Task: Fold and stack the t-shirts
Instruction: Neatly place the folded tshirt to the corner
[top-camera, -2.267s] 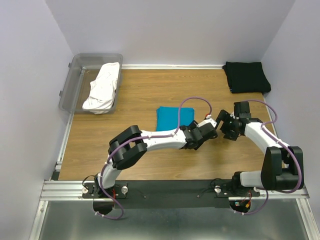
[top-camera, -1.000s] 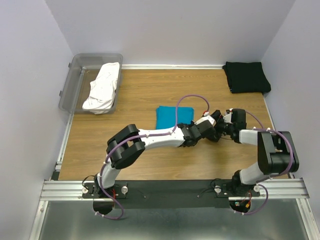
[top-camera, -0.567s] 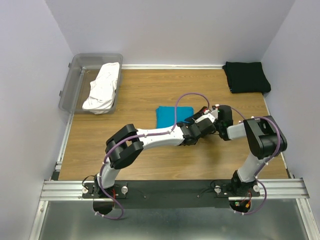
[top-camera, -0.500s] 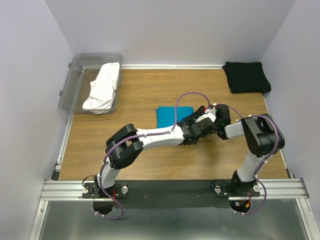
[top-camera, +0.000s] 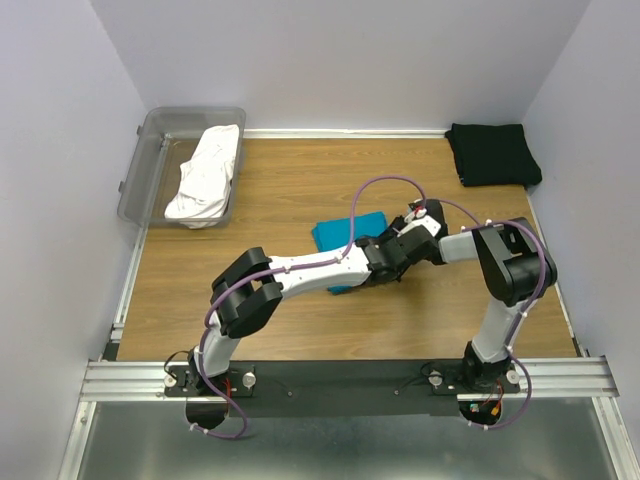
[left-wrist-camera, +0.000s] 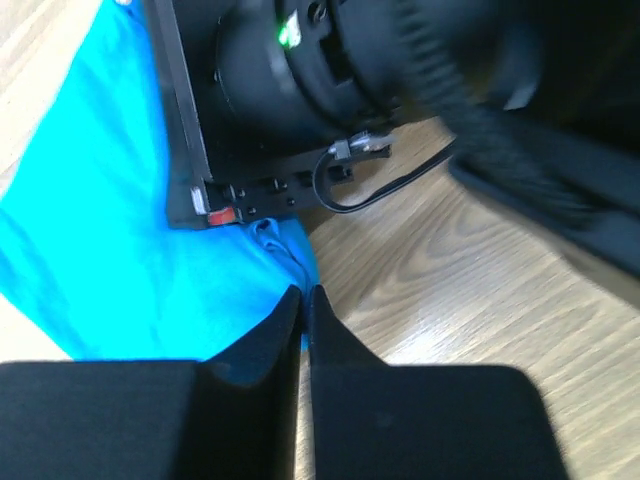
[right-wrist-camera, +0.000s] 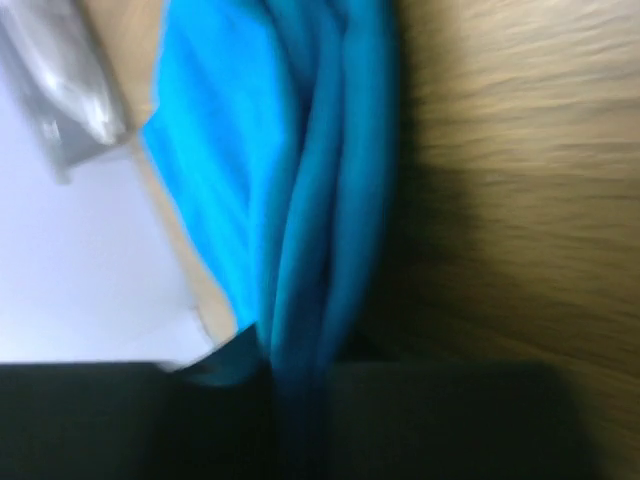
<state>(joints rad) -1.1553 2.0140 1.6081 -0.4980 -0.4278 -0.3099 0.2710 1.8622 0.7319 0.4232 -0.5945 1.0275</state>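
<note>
My right gripper will swing outward and let go of the teal t-shirt over the black t-shirt (top-camera: 492, 153), which lies outward and to its right in the top view.
The teal-blue t-shirt (top-camera: 338, 232) lies folded at mid-table, its right edge bunched under both grippers. In the left wrist view my left gripper (left-wrist-camera: 303, 293) is shut, with a thin sliver of the teal cloth (left-wrist-camera: 110, 230) pinched at its tips. My right gripper (right-wrist-camera: 300, 370) is shut on a thick fold of the teal shirt (right-wrist-camera: 300, 200). From above, the left gripper (top-camera: 392, 258) and the right gripper (top-camera: 402, 238) sit close together at that edge. The black t-shirt (top-camera: 492, 153) lies folded at the far right corner. The white t-shirt (top-camera: 207, 175) is crumpled in the tub.
A clear grey plastic tub (top-camera: 140, 165) stands at the far left corner. Walls close in the wooden table (top-camera: 280, 190) on three sides. The right gripper's black body (left-wrist-camera: 330, 80) fills the view just ahead of the left fingers.
My right gripper has swung left to the teal shirt's right edge and closed on its fold. The shirt's near edge has shifted toward the arms' bases. The left gripper barely moved.
</note>
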